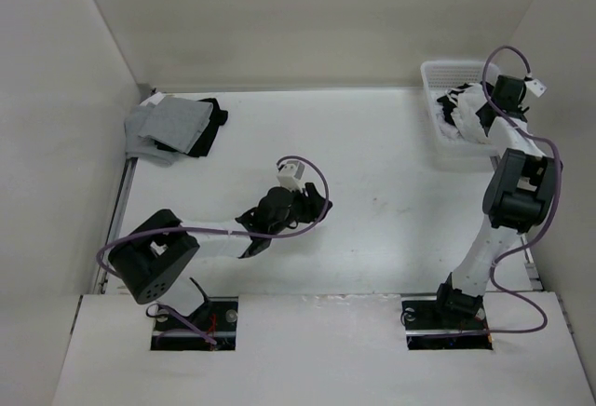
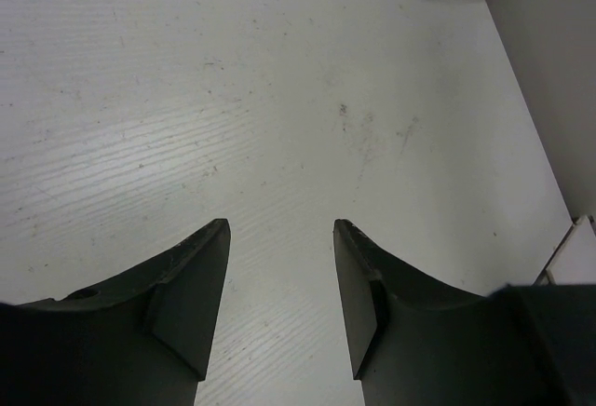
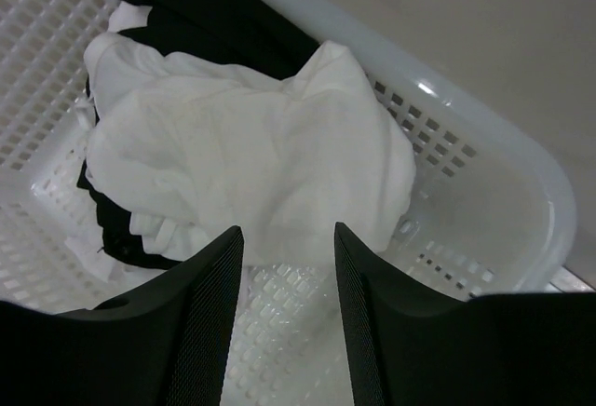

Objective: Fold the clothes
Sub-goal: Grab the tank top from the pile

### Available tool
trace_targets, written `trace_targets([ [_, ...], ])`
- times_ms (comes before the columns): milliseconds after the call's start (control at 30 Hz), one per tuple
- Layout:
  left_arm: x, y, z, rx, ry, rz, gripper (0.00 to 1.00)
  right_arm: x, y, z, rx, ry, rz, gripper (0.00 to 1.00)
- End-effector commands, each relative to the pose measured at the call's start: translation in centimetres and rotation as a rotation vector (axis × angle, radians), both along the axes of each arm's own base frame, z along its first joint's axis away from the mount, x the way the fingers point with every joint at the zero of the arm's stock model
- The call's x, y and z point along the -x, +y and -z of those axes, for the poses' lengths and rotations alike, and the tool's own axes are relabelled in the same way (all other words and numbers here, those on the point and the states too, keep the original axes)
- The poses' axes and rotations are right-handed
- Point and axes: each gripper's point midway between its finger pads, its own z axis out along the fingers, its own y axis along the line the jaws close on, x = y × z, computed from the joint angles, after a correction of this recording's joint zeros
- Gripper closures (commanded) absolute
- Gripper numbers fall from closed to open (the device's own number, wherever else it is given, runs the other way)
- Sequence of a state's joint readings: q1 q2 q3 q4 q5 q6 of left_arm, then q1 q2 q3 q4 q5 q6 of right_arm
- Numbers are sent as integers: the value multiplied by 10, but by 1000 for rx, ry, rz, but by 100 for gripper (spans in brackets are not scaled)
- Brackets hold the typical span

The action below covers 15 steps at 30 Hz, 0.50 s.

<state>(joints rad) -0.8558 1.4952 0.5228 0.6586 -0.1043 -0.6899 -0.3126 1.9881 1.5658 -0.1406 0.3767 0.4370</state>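
Note:
My right gripper needs to drop deeper into the basket [image 3: 521,159] onto the white top's near part and close there, since this fabric lies uncovered above the black garment.
The clothes, a crumpled white top [image 3: 251,145], lie in a white slotted basket [image 3: 521,159] at the table's far right corner [image 1: 431,71]. My right gripper [image 3: 289,229] hangs open just above the top's near edge, jaws apart, with that edge in view between their tips. In the top view the right gripper [image 1: 473,110] reaches into the basket over the white top [image 1: 451,119]. My left gripper [image 2: 279,224] is open over the bare white tabletop, nothing between its fingers; from above, the left gripper [image 1: 319,207] is near the table's middle.
A black garment [image 3: 214,6] lies under and behind the white top in the basket. A folded grey and black stack [image 1: 172,125] sits at the far left corner. White walls close in the table on three sides.

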Motion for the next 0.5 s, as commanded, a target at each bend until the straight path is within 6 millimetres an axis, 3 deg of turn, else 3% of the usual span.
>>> trace_targets([
  [0, -4, -5, -10, 58, -24, 13, 53, -27, 0, -15, -21, -66, -70, 51],
  [100, -3, -8, -9, 61, -15, 25, 53, -40, 1, -6, -66, -89, -97, 55],
  [200, -4, -11, -7, 59, -10, 29, 53, -48, -1, -4, -103, -131, -92, 79],
  [267, -4, -11, -6, 57, -8, 30, 53, -52, -5, -7, -105, -142, -84, 84],
  [333, -5, -12, -6, 57, -8, 29, 53, -54, -6, -10, -102, -145, -86, 95],
  [433, -6, -12, -5, 56, -9, 28, 53, -50, -5, -16, -103, -157, -84, 100],
  [467, -7, -12, -5, 59, -9, 26, 53, -46, 0, -29, -92, -194, -91, 100],
])
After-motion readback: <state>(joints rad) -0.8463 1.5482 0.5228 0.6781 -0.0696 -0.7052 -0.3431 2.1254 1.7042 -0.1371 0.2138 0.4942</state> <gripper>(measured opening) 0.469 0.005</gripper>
